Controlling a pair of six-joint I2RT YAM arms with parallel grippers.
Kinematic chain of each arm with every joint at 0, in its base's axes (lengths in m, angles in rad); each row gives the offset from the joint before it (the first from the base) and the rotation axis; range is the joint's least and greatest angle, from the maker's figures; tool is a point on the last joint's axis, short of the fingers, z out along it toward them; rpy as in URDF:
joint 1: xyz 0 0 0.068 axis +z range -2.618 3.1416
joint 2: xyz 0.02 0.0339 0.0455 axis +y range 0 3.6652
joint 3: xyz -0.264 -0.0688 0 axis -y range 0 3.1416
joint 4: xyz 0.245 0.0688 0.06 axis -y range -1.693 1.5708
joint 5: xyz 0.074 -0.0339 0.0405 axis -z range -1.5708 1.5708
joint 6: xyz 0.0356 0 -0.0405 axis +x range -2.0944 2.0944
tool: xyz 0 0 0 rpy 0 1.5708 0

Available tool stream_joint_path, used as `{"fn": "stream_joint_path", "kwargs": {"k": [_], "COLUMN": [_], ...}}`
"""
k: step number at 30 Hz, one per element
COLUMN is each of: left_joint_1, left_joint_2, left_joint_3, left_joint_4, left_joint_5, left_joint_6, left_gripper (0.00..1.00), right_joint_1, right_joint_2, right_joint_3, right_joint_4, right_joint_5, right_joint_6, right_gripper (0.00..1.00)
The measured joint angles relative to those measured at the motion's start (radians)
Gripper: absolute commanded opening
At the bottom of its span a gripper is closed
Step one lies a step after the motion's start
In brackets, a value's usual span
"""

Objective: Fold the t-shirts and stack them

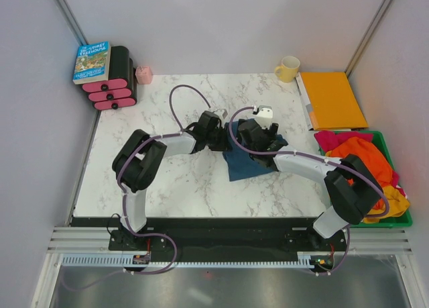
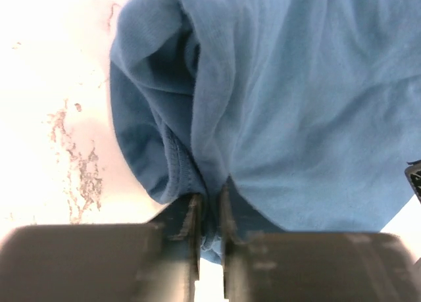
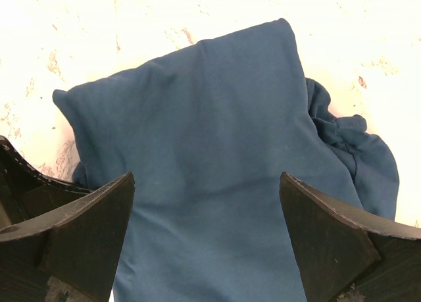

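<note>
The robot's left gripper will drag the blue shirt to the left in the top view and let go of it by the black-and-pink drawers, because the tabletop there is bare.
A dusty teal-blue t-shirt (image 1: pixel 240 166) lies bunched in the middle of the marble table. My left gripper (image 1: pixel 224 139) is at the shirt's left edge. In the left wrist view its jaws (image 2: pixel 209 213) are shut on a fold of the blue cloth (image 2: pixel 296 104), near a stitched hem. My right gripper (image 1: pixel 260 137) hovers over the same shirt with its jaws (image 3: pixel 205 178) wide open; smooth blue cloth (image 3: pixel 210 118) lies between and below the fingers. More t-shirts, orange (image 1: pixel 358 154), magenta-pink (image 1: pixel 330 139) and yellow (image 1: pixel 397 202), are heaped at the right.
The heap sits in a green bin (image 1: pixel 404 219) at the table's right edge. A flat orange folder (image 1: pixel 332 98) and a yellow mug (image 1: pixel 288 68) are at the back right. A book (image 1: pixel 91 61) on black-and-pink drawers and a small pink object (image 1: pixel 143 74) stand back left.
</note>
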Motion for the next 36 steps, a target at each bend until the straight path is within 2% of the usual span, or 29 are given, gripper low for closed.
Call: {"fn": "stream_joint_path", "kwargs": {"k": [6,11,18,21,27,33,36], "left_joint_1": [-0.001,-0.004,0.013,0.072,0.375,0.719,0.839], "left_joint_2": [0.003,-0.022,-0.248,-0.359,-0.451,-0.45,-0.417], "left_joint_3": [0.018,0.024,-0.062,-0.088,-0.101,-0.123,-0.122], "left_joint_4": [-0.034,-0.105,-0.329,-0.391,-0.469,-0.5,-0.485], "left_joint_5": [0.02,0.02,-0.07,-0.091,-0.09,-0.082,-0.083], "left_joint_6": [0.016,0.116,0.402,0.519,0.699,0.825,0.886], "left_gripper": [0.02,0.02,0.02,0.02,0.02,0.02,0.02], "right_joint_1": [0.0,0.0,0.0,0.0,0.0,0.0,0.0], "right_joint_2": [-0.005,-0.038,-0.106,-0.134,-0.191,-0.208,-0.209], "right_joint_3": [0.001,-0.008,-0.077,-0.116,-0.173,-0.198,-0.208], "right_joint_4": [-0.008,-0.015,-0.015,-0.016,-0.017,-0.014,-0.014], "right_joint_5": [-0.003,-0.005,-0.003,-0.004,-0.005,-0.013,-0.022], "right_joint_6": [0.009,0.012,0.02,0.028,0.035,0.035,0.035], "right_gripper": [0.98,0.98,0.98,0.98,0.98,0.98,0.98]}}
